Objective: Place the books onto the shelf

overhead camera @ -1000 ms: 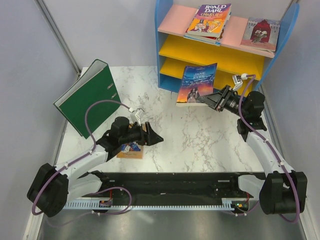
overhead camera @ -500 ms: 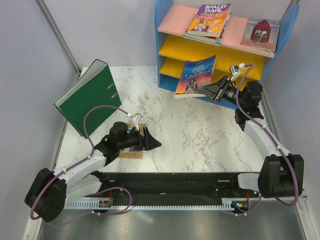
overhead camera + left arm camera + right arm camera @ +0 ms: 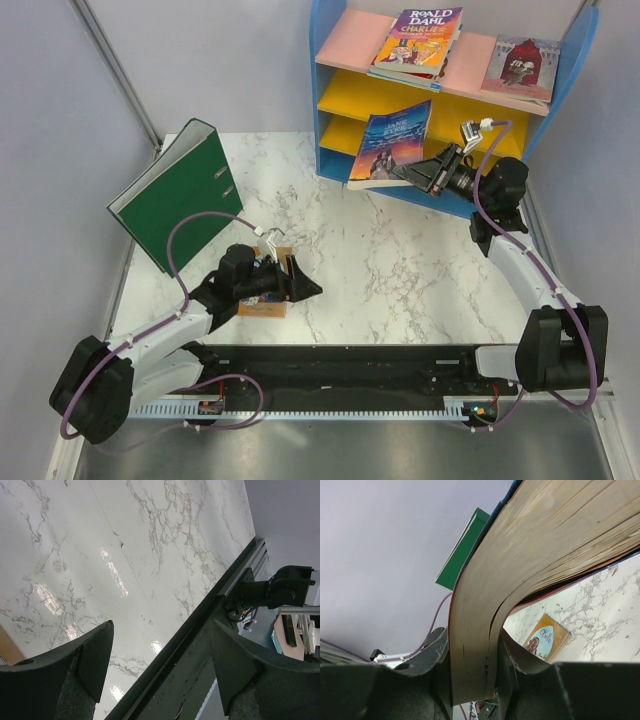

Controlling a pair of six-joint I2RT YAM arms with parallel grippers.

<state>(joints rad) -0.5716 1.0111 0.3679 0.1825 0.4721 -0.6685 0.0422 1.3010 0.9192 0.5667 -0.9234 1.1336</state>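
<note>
My right gripper needs to push outward next, because the upper yellow board (image 3: 386, 97) is outward of it. It should slide the book that hangs before the shelf (image 3: 345, 40) onto that board and then let go.
My right gripper (image 3: 411, 172) (image 3: 472, 652) is shut on the page edge of a dark blue book (image 3: 391, 140) (image 3: 545, 535). It holds the book tilted in the air, in front of the yellow lower boards of the blue-framed shelf (image 3: 345, 40). On the pink top board lie a purple Roald Dahl book (image 3: 415, 40) and another book (image 3: 520, 65). A small tan-orange book (image 3: 262, 306) (image 3: 546, 637) lies on the marble table under my left arm. My left gripper (image 3: 308, 286) (image 3: 161, 625) stands open just right of it, with nothing between its fingers.
A big green ring binder (image 3: 175, 195) (image 3: 462, 550) stands tilted at the table's left side. The black base rail (image 3: 350, 365) (image 3: 200, 650) runs along the near edge. Grey walls close in both sides.
The right arm has raised the blue book and carried it back toward the shelf's yellow boards. The left gripper shifted slightly toward the front, then stayed still and open.
</note>
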